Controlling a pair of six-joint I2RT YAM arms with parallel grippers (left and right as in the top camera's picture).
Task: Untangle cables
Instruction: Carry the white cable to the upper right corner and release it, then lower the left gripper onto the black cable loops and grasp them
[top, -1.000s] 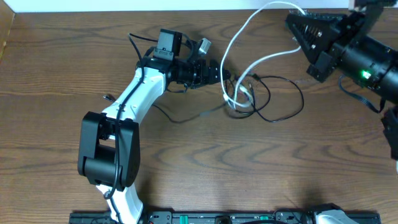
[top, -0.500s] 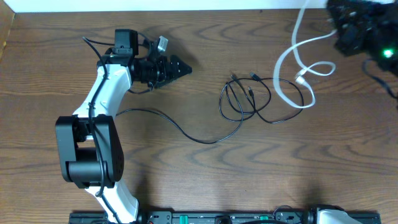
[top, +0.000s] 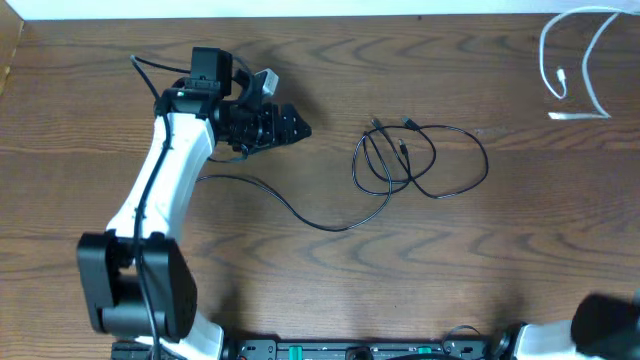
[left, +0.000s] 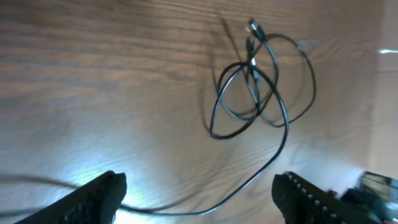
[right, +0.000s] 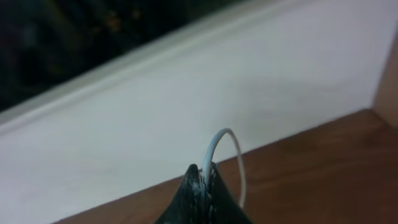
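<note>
The white cable (top: 543, 55) hangs well apart from the black loops, so next I bring my right gripper down, tipping it toward the bare wood below, and open.
The black cable (top: 440, 127) lies in overlapping loops at the table's middle, and its long tail trails left toward my left arm. The white cable (top: 543, 55) hangs apart from it at the far right back corner, with a plug end (top: 565, 115) low. My left gripper (top: 303, 124) is open, left of the black loops and holding nothing. In the left wrist view the black cable (left: 286, 127) lies ahead and its tail runs across between the spread fingers of the left gripper (left: 199, 199). My right gripper (right: 203, 171) is shut on the white cable (right: 227, 138), which arcs up out of its tips.
A white wall (top: 300, 8) borders the table's back edge. A black rail (top: 350, 350) runs along the front edge. A dark part of the right arm (top: 610, 320) shows at the front right corner. My left arm's own black wires (top: 150, 75) loop behind its wrist.
The white cable has been pulled right and back, clear of the black loops. The right gripper has left the overhead view. The left gripper drew back to the left from the loops.
</note>
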